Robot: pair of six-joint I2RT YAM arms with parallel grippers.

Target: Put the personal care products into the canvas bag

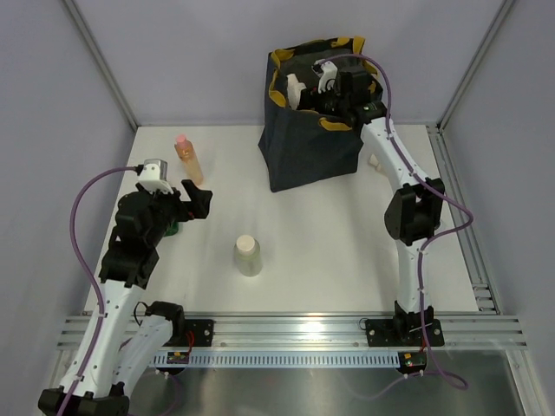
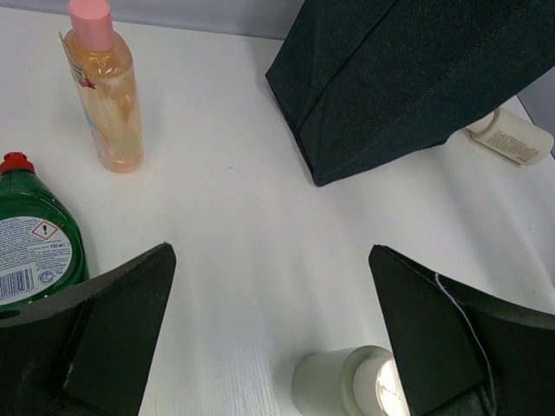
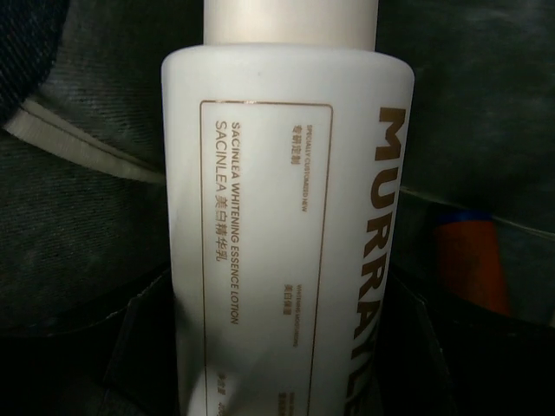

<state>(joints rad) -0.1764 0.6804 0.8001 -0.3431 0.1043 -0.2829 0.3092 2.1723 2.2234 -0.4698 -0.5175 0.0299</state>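
Note:
I will next move my right gripper deeper down into the bag, toward the bag's bottom (image 3: 423, 251) beside the orange bottle, to let go of the lotion bottle, as it still hangs high.
The navy canvas bag (image 1: 312, 139) with a yellow rim stands at the back. My right gripper (image 1: 323, 90) is over its mouth, shut on a cream lotion bottle (image 3: 286, 217) that is held cap-up in the bag's mouth; the bottle also shows in the top view (image 1: 297, 89). An orange bottle with a blue end (image 3: 470, 260) lies in the bag. My left gripper (image 2: 270, 260) is open and empty above the table. A peach bottle with a pink cap (image 1: 187, 158) stands left of the bag. A cream bottle (image 1: 248, 256) stands mid-table. Another cream bottle (image 1: 373, 161) lies to the right of the bag.
A green dish-soap bottle with a red cap (image 2: 35, 238) lies beside my left gripper's left finger, partly under the left arm (image 1: 173, 229). The peach bottle (image 2: 108, 95) is beyond it. The table's aluminium rail (image 1: 295, 329) runs along the near edge.

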